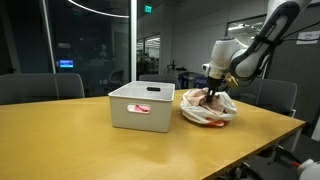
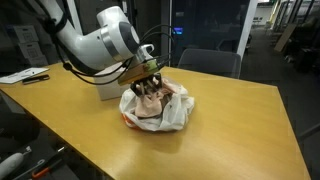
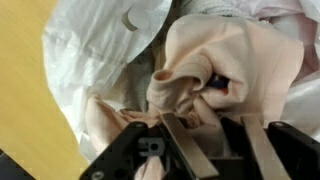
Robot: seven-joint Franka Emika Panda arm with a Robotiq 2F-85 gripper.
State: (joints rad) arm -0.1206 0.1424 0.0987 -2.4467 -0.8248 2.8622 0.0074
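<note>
My gripper will next turn low over the bag's opening and let go of the pale pink cloth (image 3: pixel 225 60) inside, because the white plastic is spread around the bunched fold of the cloth.
My gripper (image 3: pixel 208 118) reaches down into a crumpled white plastic bag (image 1: pixel 208 112) that lies on the wooden table and also shows in an exterior view (image 2: pixel 175 112). The bag holds pale pink cloth (image 3: pixel 225 60). In the wrist view both fingers press into a fold of this cloth, and the cloth bunches between their tips. A small dark blue patch (image 3: pixel 214 84) shows in the fold. The gripper also shows in both exterior views (image 1: pixel 209 96) (image 2: pixel 150 90), low over the bag's mouth.
A white rectangular bin (image 1: pixel 140 105) stands on the table beside the bag, with a pink and red item (image 1: pixel 142 108) in it. Chairs (image 1: pixel 40 86) stand behind the wooden table (image 1: pixel 60 140). The table edge (image 2: pixel 150 165) is near the bag.
</note>
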